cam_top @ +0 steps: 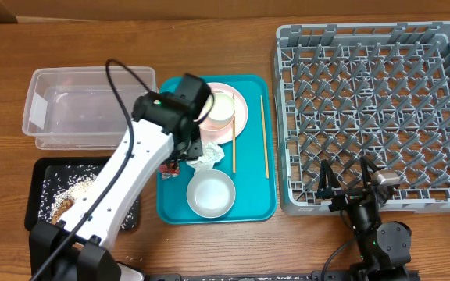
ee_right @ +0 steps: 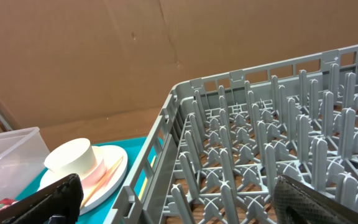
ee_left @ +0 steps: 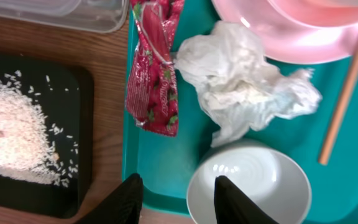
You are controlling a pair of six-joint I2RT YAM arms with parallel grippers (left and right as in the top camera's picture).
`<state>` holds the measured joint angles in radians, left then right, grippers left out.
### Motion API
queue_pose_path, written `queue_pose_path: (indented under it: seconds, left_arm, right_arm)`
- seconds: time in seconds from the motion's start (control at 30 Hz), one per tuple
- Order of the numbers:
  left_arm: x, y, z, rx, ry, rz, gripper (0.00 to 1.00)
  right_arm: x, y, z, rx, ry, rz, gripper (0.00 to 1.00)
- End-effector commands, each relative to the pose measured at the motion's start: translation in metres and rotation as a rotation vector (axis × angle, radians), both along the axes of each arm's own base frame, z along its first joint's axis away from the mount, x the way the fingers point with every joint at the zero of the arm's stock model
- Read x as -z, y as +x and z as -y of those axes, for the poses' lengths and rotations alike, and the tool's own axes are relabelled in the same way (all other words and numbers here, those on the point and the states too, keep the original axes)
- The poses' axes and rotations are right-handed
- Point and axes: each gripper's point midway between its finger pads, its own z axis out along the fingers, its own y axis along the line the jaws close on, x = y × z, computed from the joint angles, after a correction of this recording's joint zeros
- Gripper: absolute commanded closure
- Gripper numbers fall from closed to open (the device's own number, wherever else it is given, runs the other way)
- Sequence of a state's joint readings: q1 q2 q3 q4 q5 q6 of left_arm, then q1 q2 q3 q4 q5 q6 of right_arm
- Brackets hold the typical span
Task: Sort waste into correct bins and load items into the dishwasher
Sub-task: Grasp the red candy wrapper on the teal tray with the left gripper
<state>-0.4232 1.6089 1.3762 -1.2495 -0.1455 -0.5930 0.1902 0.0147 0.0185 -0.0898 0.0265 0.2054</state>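
Observation:
My left gripper lowers with its fingers open onto the red wrapper's near end (ee_left: 155,110) next, since that end lies clear of the crumpled white tissue (ee_left: 241,87).
A red wrapper (ee_left: 154,68) lies on the left rim of the teal tray (ee_left: 160,155), beside crumpled white tissue (ee_left: 241,87). My left gripper (ee_left: 179,199) hovers just short of them, open, with nothing between its fingers (ee_left: 129,199). One finger hangs over the white bowl (ee_left: 260,186). The pink plate (cam_top: 241,117) carries a white cup (cam_top: 221,109). Two chopsticks (cam_top: 265,136) lie on the tray. The black tray (cam_top: 49,191) holds rice (cam_top: 61,187) and brown scraps. The clear tub (cam_top: 76,105) stands behind it. My right gripper (cam_top: 348,183) is wide open at the front edge of the grey rack (cam_top: 373,109).
The left arm (cam_top: 123,179) reaches across the black tray's right side to the teal tray (cam_top: 248,195). A few rice grains lie on the wood near the black tray. Wooden table shows around all containers.

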Motion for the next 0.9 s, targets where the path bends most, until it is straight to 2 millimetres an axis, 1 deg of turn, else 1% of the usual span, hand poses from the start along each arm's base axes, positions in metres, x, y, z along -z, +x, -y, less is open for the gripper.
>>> queue_pose_path:
  seconds: [0.0, 0.13, 0.23, 0.33, 0.5, 0.57, 0.7, 0.87]
  left_arm:
    - [0.024, -0.009, 0.003, -0.012, -0.054, -0.051, 0.6]
    - [0.04, -0.01, -0.001, -0.013, -0.035, -0.047, 0.56]
    - [0.048, -0.012, -0.006, -0.015, -0.008, -0.048, 0.55]
    - [0.053, -0.012, -0.015, -0.018, 0.036, -0.036, 0.57]
    - [0.069, -0.011, -0.015, -0.017, 0.033, -0.017, 0.57]
    - [0.078, -0.006, -0.013, -0.018, 0.019, 0.014, 0.56]
    - [0.086, -0.001, -0.011, -0.018, 0.006, 0.049, 0.56]
    - [0.088, 0.004, -0.031, -0.031, 0.117, 0.094, 0.59]
  right_arm:
    - [0.0, 0.0, 0.001, 0.003, -0.002, 0.011, 0.0]
    - [0.0, 0.0, 0.001, 0.003, -0.002, 0.011, 0.0]
    - [0.0, 0.0, 0.001, 0.003, -0.002, 0.01, 0.0]
    - [0.0, 0.0, 0.001, 0.003, -0.002, 0.011, 0.0]
    - [0.0, 0.0, 0.001, 0.003, -0.002, 0.011, 0.0]
    - [0.0, 0.0, 0.001, 0.003, -0.002, 0.011, 0.0]
    - [0.0, 0.0, 0.001, 0.003, -0.002, 0.011, 0.0]
    - [0.0, 0.0, 0.001, 0.003, -0.002, 0.011, 0.0]
